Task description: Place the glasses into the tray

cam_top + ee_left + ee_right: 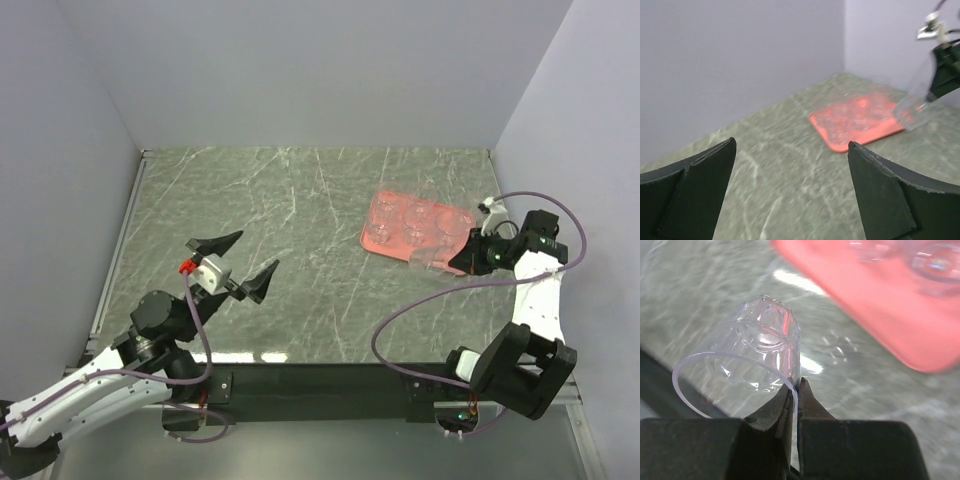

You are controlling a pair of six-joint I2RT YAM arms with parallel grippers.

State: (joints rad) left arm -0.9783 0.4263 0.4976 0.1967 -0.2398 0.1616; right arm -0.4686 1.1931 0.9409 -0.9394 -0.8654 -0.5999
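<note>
The tray's near corner is empty, so my right gripper next needs to turn and lower toward the right in the top view to release the glass there.
The salmon-pink tray lies at the right of the marble table, with several clear glasses standing in it. My right gripper is shut on the rim of one more clear glass, held tilted just off the tray's near edge. In the right wrist view the fingertips pinch that glass's wall, one inside and one outside, with the tray beyond. My left gripper stands wide open and empty at mid-left, above the table. Its view shows the tray and the held glass ahead.
Grey walls enclose the table at the back, left and right. The right arm's cable loops over the table near the front edge. A black bar runs along the near edge between the arm bases.
</note>
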